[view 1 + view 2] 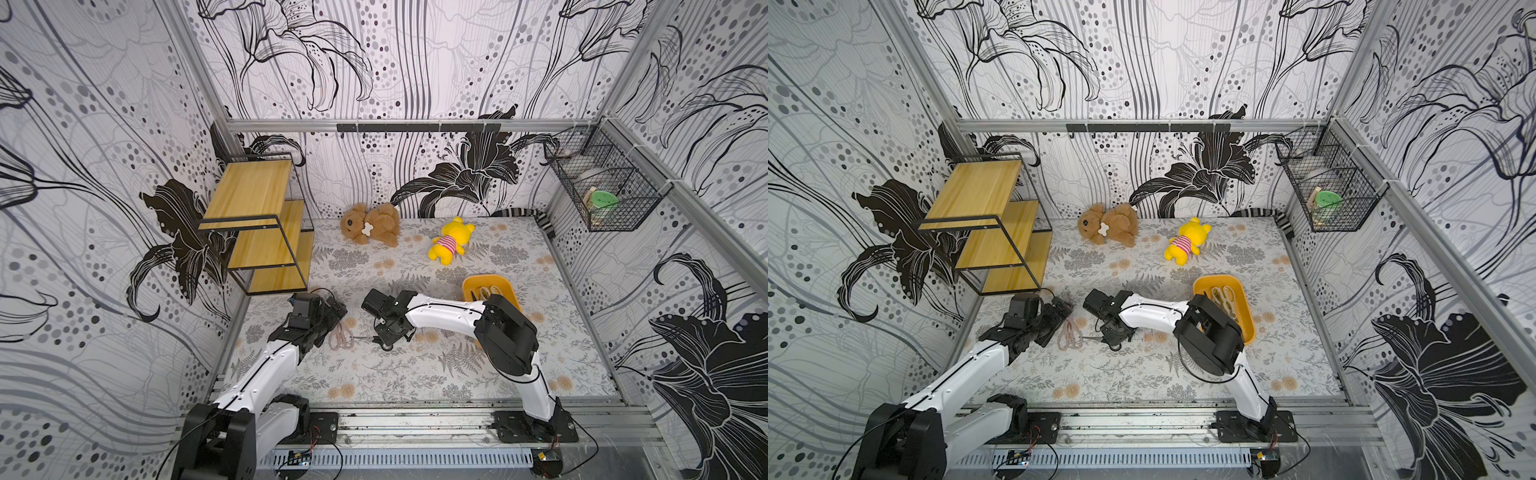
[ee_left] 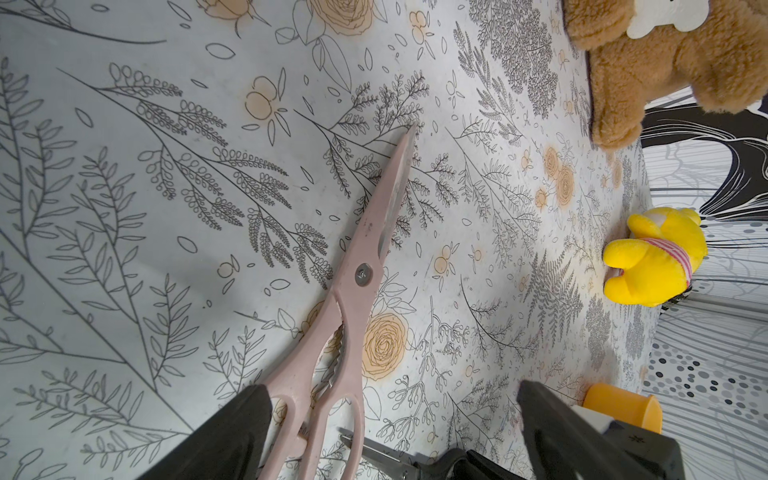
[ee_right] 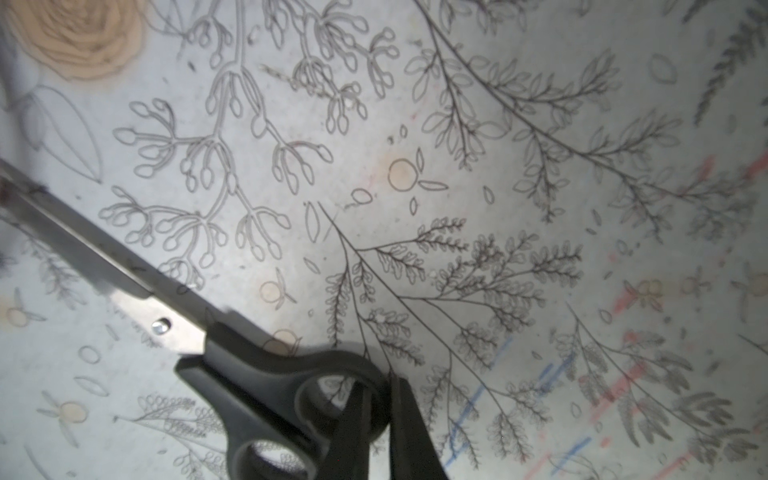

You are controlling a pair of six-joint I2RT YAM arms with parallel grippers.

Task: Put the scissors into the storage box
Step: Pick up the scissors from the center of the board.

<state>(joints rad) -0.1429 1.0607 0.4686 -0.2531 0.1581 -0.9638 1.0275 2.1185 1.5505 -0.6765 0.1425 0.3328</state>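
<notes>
The black-handled scissors (image 3: 232, 365) are outside the storage box. I will next lift my right gripper, carry them over the inside of the orange box, lower them and release their loop.
Black-handled scissors (image 3: 232, 365) lie on the flowered mat, blades closed. My right gripper (image 3: 380, 390) is shut on the rim of one handle loop, one finger inside the loop and one outside; in both top views it (image 1: 386, 341) points down at mid-table. Pale pink scissors (image 2: 361, 266) lie just left of the black pair's blade tip (image 1: 360, 339). My left gripper (image 2: 390, 388) hovers open over their handles, holding nothing. The orange storage box (image 1: 469, 286) stands right of centre, partly behind the right arm, with cream-handled scissors (image 1: 1223, 297) inside.
A brown teddy (image 1: 370, 226) and a yellow plush toy (image 1: 451, 241) lie at the back of the mat. A wooden tiered shelf (image 1: 257, 224) stands at the back left. A black wire basket (image 1: 602, 187) hangs on the right wall.
</notes>
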